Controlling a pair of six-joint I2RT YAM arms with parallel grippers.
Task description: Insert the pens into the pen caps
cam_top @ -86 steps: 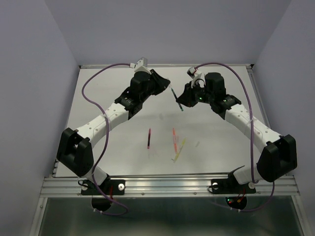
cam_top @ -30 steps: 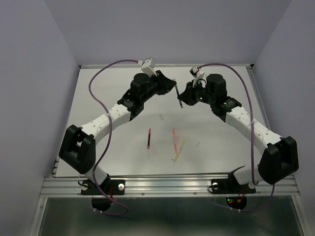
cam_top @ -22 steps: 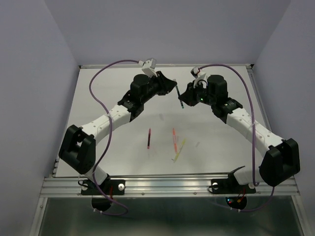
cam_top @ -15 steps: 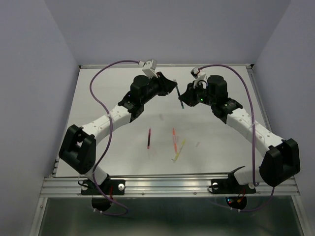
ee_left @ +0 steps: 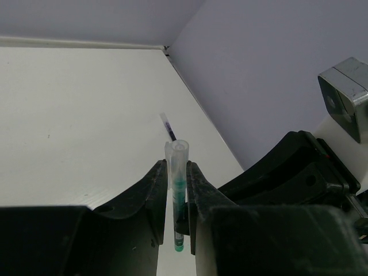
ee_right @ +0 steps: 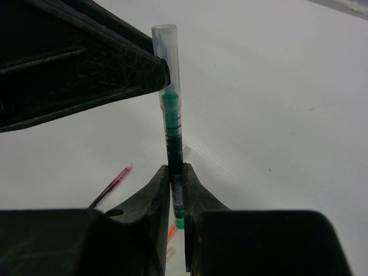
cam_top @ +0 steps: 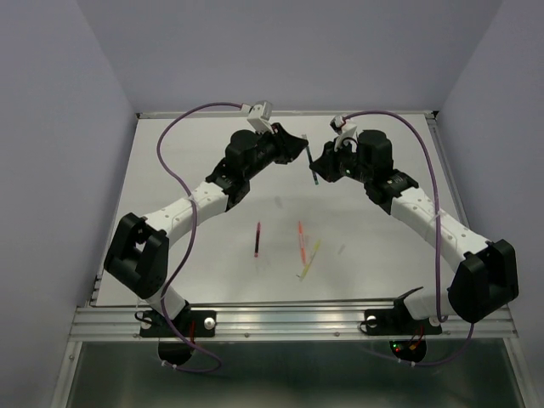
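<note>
I need to move my right gripper to the right in the top view next, and down beside the thin dark pen, to let go of the green pen, because it has its cap on.
My left gripper is shut on a translucent pen cap, held above the far middle of the table. My right gripper is shut on the green pen. The pen's front end sits inside the cap, green showing through the cap's wall. The two grippers face each other almost tip to tip. A maroon pen, an orange-red pen and a yellow pen lie on the white table nearer the arm bases.
A thin dark pen lies on the table beyond the cap in the left wrist view. A faint pale cap rests right of the yellow pen. The table's raised edge and the back wall run just behind the grippers.
The left gripper has closed in on the right one from the left, and the green pen's tip now sits inside the cap. Both grips stay as they were.
</note>
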